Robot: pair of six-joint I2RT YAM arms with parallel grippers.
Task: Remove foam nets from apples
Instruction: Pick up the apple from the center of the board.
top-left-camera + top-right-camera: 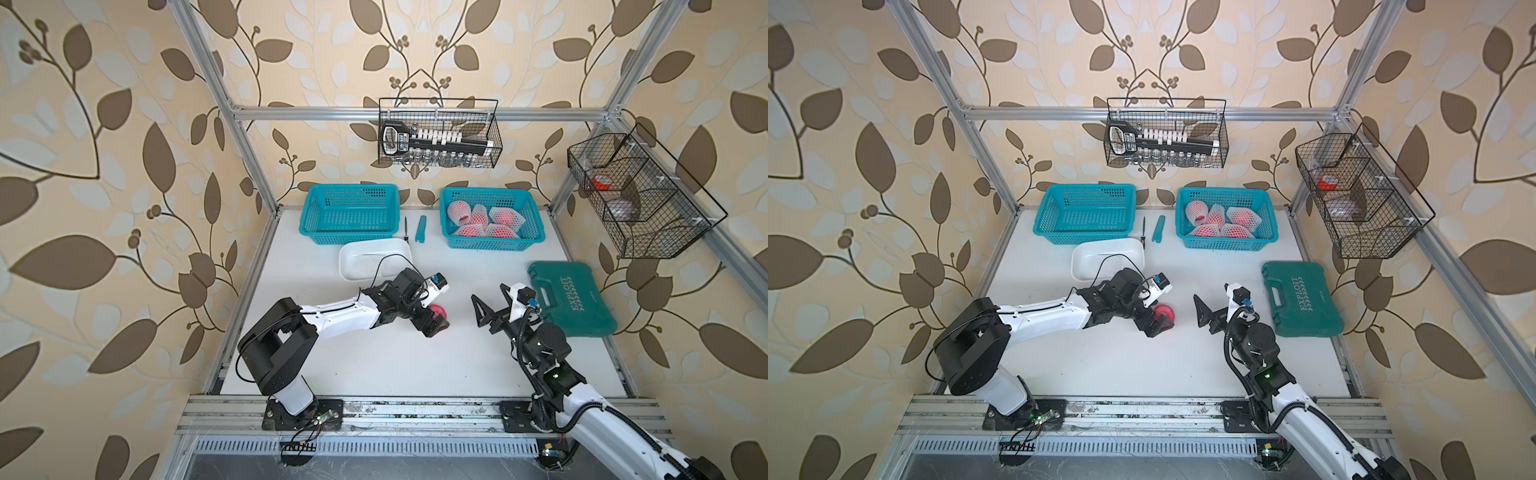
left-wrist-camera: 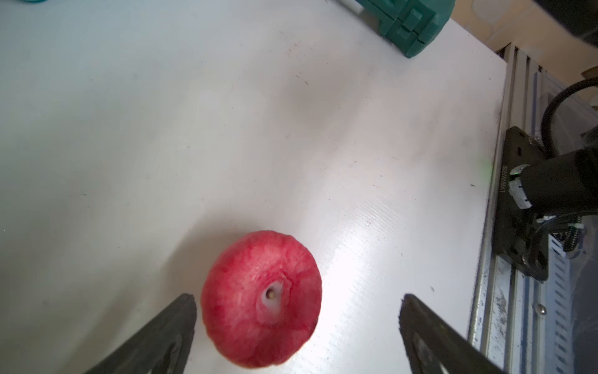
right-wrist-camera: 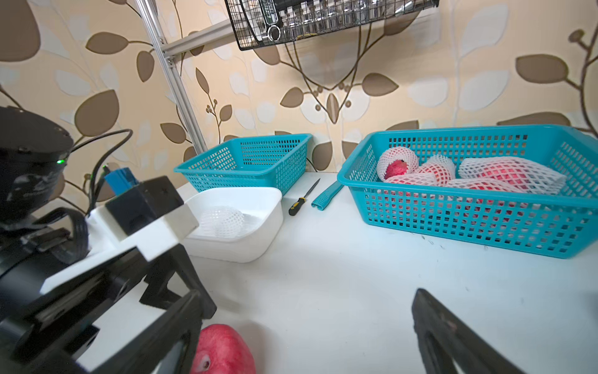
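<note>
My left gripper is above the bare red apple (image 1: 1163, 311) (image 2: 262, 298) on the tabletop. Next it needs to move down around the apple and close both fingers on its sides.
A bare red apple (image 1: 438, 311) (image 1: 1163, 311) (image 2: 262, 298) lies on the white table with no net on it. My left gripper (image 1: 439, 323) (image 2: 297, 299) is open around it, one finger close beside it, the other well apart. An empty foam net (image 1: 370, 262) (image 3: 221, 220) lies in the white tub (image 1: 353, 253). Several apples still wrapped in foam nets (image 1: 484, 220) (image 3: 469, 178) fill the right teal basket (image 1: 536, 232). My right gripper (image 1: 488, 291) (image 3: 307, 294) is open and empty, just right of the bare apple (image 3: 223, 349).
An empty teal basket (image 1: 349, 214) stands at the back left. A screwdriver (image 1: 406, 228) and a teal sheath (image 1: 422, 228) lie between the baskets. A green tool case (image 1: 571, 303) sits at the right edge. Wire racks (image 1: 440, 133) hang on the walls.
</note>
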